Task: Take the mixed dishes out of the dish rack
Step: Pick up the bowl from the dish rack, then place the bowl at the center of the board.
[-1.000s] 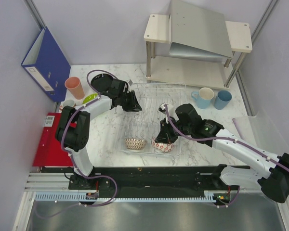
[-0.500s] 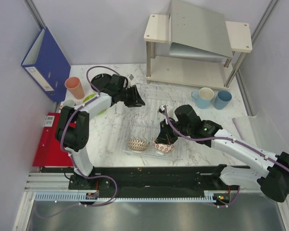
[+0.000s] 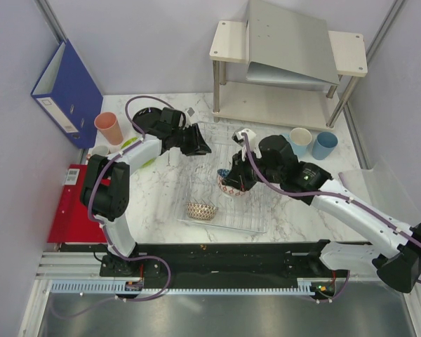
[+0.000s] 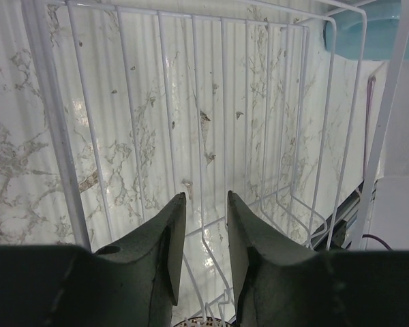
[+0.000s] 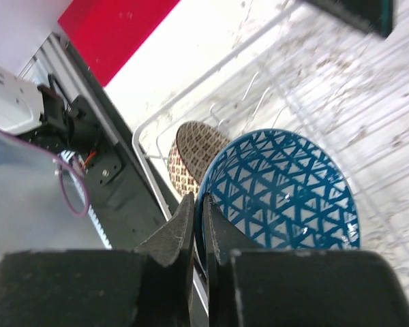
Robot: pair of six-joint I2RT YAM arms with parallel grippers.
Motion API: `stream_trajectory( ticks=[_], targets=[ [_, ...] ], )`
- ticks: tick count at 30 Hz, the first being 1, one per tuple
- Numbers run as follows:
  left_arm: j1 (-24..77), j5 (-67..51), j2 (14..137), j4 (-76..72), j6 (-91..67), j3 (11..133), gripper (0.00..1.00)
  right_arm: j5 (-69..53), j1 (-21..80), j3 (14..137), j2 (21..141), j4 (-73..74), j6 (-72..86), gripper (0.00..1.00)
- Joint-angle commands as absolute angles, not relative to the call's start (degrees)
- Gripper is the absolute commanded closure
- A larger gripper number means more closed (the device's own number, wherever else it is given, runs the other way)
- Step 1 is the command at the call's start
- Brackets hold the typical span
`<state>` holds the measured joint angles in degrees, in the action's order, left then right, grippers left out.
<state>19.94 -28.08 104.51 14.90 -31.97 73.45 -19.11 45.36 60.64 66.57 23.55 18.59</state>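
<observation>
My right gripper moves to the right in the top view and down next and releases the bowl on the bare spot of tabletop beside the rack.
My right gripper (image 3: 233, 177) is shut on the rim of the red-white bowl (image 3: 229, 185) and holds it tilted above the middle of the dish rack (image 3: 258, 212). In the right wrist view its fingertips (image 5: 200, 211) pinch the rim, and the bowl's blue-patterned inside (image 5: 286, 191) shows. The brown-white bowl (image 3: 200, 210) stands at the rack's near edge, and it also shows in the right wrist view (image 5: 191, 153). My left gripper (image 3: 203, 144) is at the rack's far left corner. Its jaws (image 4: 204, 204) stand slightly apart over the rack's wire grid (image 4: 191, 102), one thin wire between them.
Two light-blue cups (image 3: 299, 142) (image 3: 325, 144) stand right of the rack. A salmon-pink cup (image 3: 109, 128), a black plate (image 3: 146, 118) and a lime-green plate (image 3: 131, 144) lie at the far left. A beige shelf (image 3: 288, 63) stands at the back, a blue binder (image 3: 67, 91) at the left.
My right gripper has lifted the red-white bowl out of the rack's near right corner, up and toward the far side. My left gripper has shifted slightly right and away along the rack's far edge.
</observation>
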Motion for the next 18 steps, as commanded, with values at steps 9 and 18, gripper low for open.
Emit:
stream_trajectory(
  ticks=[9, 18],
  targets=[
    [18.7, -28.2, 103.7, 16.5, -33.2, 74.3, 0.64, 22.1, 45.4, 70.6, 65.7, 36.5, 15.9, 1.00],
    [19.6, -28.7, 100.6, 16.4, -35.4, 72.2, 0.65, 53.1, 45.4, 63.6, 64.8, 44.4, 29.9, 1.00]
  ],
)
